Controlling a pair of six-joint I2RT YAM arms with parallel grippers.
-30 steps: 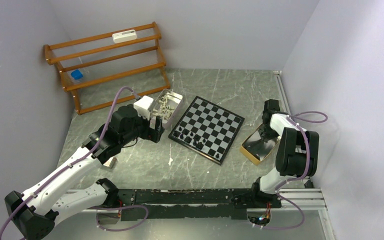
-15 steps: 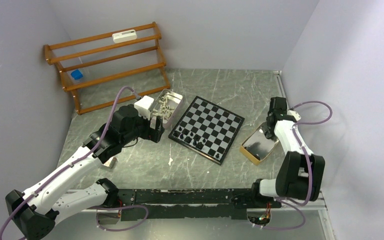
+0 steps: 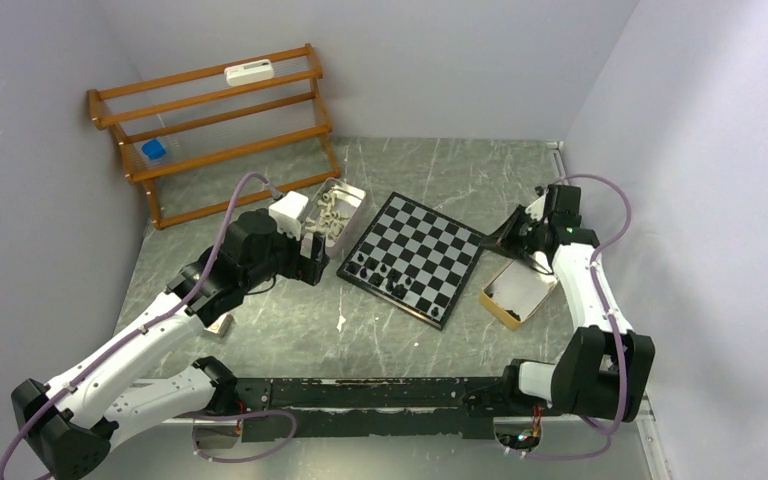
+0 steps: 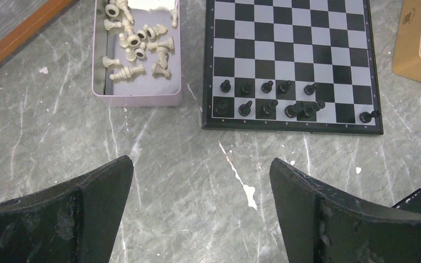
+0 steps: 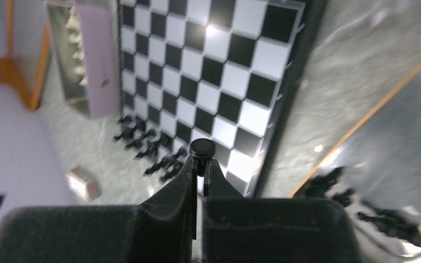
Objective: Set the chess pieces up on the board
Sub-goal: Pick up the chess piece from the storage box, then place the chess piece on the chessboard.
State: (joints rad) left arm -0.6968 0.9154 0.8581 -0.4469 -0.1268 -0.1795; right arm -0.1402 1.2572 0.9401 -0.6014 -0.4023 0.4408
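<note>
The robot's right gripper will swing back over the empty gap beside the lone corner piece, then lower and release the piece it holds, because that gap is back from and below the gripper.
The board (image 3: 415, 255) lies mid-table with several black chess pieces (image 3: 380, 275) along its near-left edge; they also show in the left wrist view (image 4: 268, 101). My right gripper (image 3: 495, 240) is shut on a black chess piece (image 5: 202, 149) and holds it in the air over the board's right corner. More black pieces (image 5: 383, 216) lie in the gold tray (image 3: 515, 290). My left gripper (image 4: 200, 181) is open and empty above bare table, left of the board. Cream-white pieces (image 4: 137, 41) fill the pink tray (image 4: 137, 98).
A wooden slatted rack (image 3: 215, 125) stands at the back left with a white object and a blue object on it. A small grey block (image 3: 222, 323) lies under the left arm. Walls close in on both sides.
My right gripper has risen out of the gold tray with a black piece and swung left toward the board's right corner. The left arm has not moved.
</note>
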